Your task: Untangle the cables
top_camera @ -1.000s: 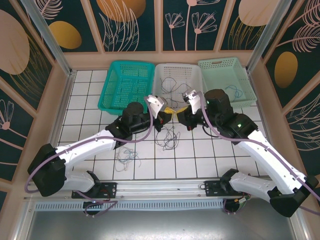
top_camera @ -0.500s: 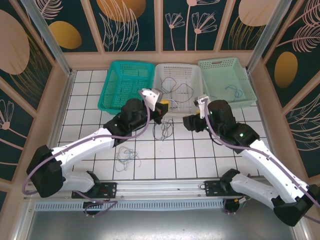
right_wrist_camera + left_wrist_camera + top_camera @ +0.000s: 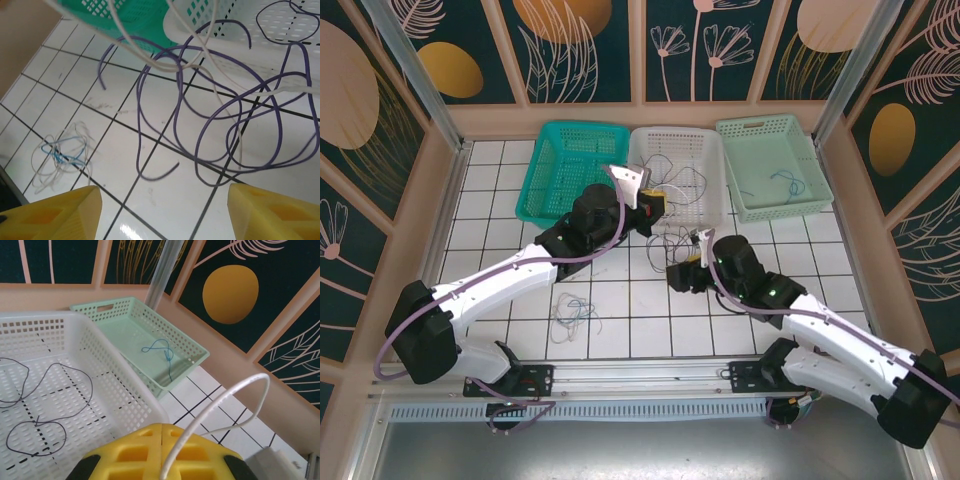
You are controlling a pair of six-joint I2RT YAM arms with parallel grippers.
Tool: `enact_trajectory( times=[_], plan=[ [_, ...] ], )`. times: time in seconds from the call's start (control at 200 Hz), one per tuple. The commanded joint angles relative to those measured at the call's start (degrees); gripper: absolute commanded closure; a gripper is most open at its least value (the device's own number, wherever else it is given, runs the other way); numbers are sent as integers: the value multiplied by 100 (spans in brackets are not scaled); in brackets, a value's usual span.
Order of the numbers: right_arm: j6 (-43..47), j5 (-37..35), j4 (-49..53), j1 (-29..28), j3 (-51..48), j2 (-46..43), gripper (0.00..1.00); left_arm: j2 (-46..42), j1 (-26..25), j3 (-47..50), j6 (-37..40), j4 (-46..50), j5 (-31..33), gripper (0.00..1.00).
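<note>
I need to move my right gripper outward into the near loops of the purple-dark tangle next and close it there, because the white cable (image 3: 225, 395) still trails among that tangle.
My left gripper (image 3: 653, 207) hovers at the front rim of the white basket (image 3: 678, 135). Its yellow jaws (image 3: 162, 434) are shut on a white cable (image 3: 225, 395) that arcs up and off to the right. From there the white cable (image 3: 150, 57) trails down across a loose tangle of purple-dark cables (image 3: 225, 125) on the tiles (image 3: 667, 247). My right gripper (image 3: 678, 277) hangs low just in front of that tangle, open, with bare tile between its fingertips (image 3: 164, 192). A smaller white and blue tangle (image 3: 575, 315) lies at the near left (image 3: 62, 155).
The white basket (image 3: 100, 340) holds a dark cable (image 3: 50, 390). The pale green basket (image 3: 190, 347) to its right holds a blue cable (image 3: 160, 347). A teal basket (image 3: 575, 170) stands at the back left. Walls close in on three sides.
My right gripper has opened, let go of the cables and dropped toward the near tiles. My left gripper carried the white cable up toward the white basket, dragging the tangle along.
</note>
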State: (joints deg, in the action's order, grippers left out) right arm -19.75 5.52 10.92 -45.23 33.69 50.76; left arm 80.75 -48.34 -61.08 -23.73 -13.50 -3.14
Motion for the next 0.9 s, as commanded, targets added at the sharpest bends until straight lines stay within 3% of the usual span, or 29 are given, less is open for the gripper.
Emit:
enact_trajectory(
  times=[0.0, 0.265, 0.475, 0.776, 0.896],
  plan=[
    [-378, -225, -967, -43, -156, 214, 30, -98, 7, 82, -266, -361, -262, 100],
    [-707, -345, -1987, -38, -367, 908, 26, -197, -6, 46, -623, -883, -473, 100],
    [-833, -163, -2357, -152, -265, 1352, 32, -216, -33, -35, -694, -1135, -323, 100],
    [-838, -537, -1777, -152, -380, 1365, 86, -519, -44, -27, -567, -1220, -200, 100],
    [-978, -578, -1535, -126, -510, 1390, 92, -775, -44, -34, -432, -1128, 30, 100]
  ],
)
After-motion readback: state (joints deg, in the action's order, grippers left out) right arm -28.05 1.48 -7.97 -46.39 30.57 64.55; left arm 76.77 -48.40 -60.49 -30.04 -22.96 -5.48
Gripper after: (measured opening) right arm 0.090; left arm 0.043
